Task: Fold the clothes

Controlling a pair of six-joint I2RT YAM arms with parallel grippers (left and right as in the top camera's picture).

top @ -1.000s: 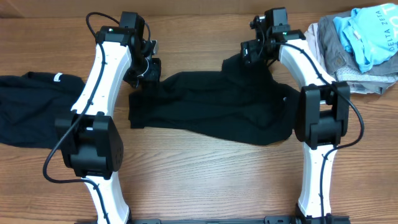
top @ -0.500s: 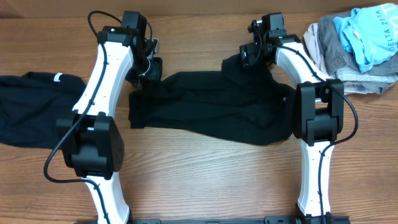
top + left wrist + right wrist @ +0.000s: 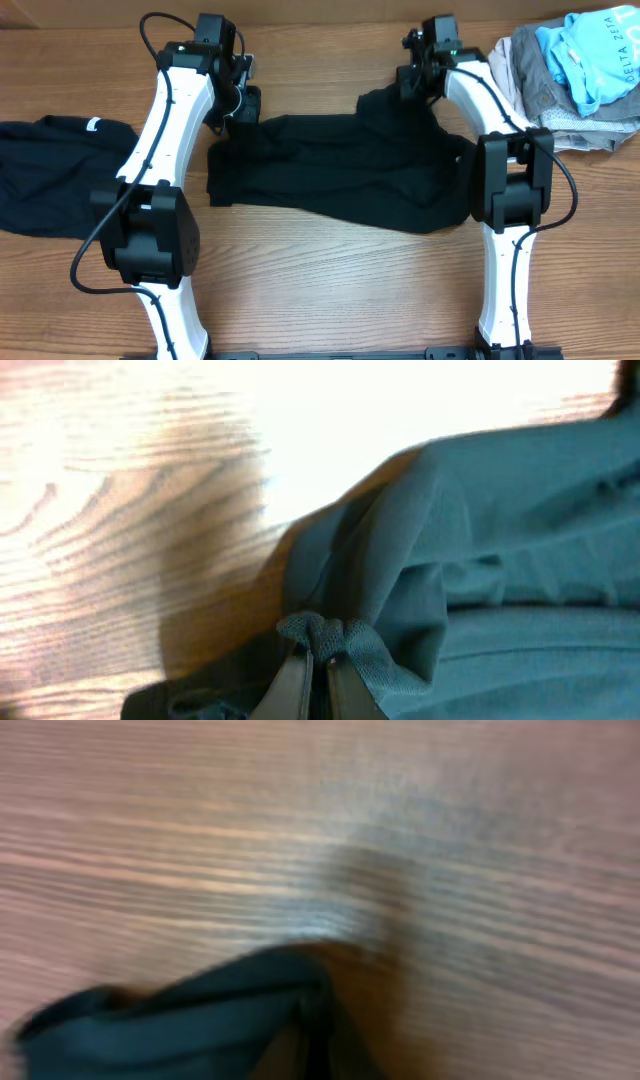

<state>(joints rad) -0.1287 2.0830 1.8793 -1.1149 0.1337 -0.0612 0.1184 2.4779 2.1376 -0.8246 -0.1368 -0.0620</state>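
The T-shirt (image 3: 340,170) is crumpled, so my left gripper will move toward the second black garment, then go down and let go of the fold over the shirt's end there.
A black T-shirt (image 3: 340,170) lies crumpled across the middle of the wooden table (image 3: 320,290). My left gripper (image 3: 244,108) is at its far left corner. In the left wrist view the left gripper (image 3: 318,658) is shut on a bunched fold of that shirt (image 3: 330,632). My right gripper (image 3: 405,84) is at the shirt's far right corner. The right wrist view is blurred; there the right gripper (image 3: 316,1018) has its jaws together on the shirt's edge (image 3: 200,1010). A second black garment (image 3: 45,175) with a white neck tag (image 3: 93,124) lies at the left.
A heap of pale-blue, grey and beige garments (image 3: 575,75) sits at the far right corner. Both white arms reach from the near edge over the shirt's ends. Bare wood shows in front of the shirt.
My right gripper has gone from wide open to shut on the shirt's far right corner. The left gripper has shifted slightly toward the far side, still pinching the cloth.
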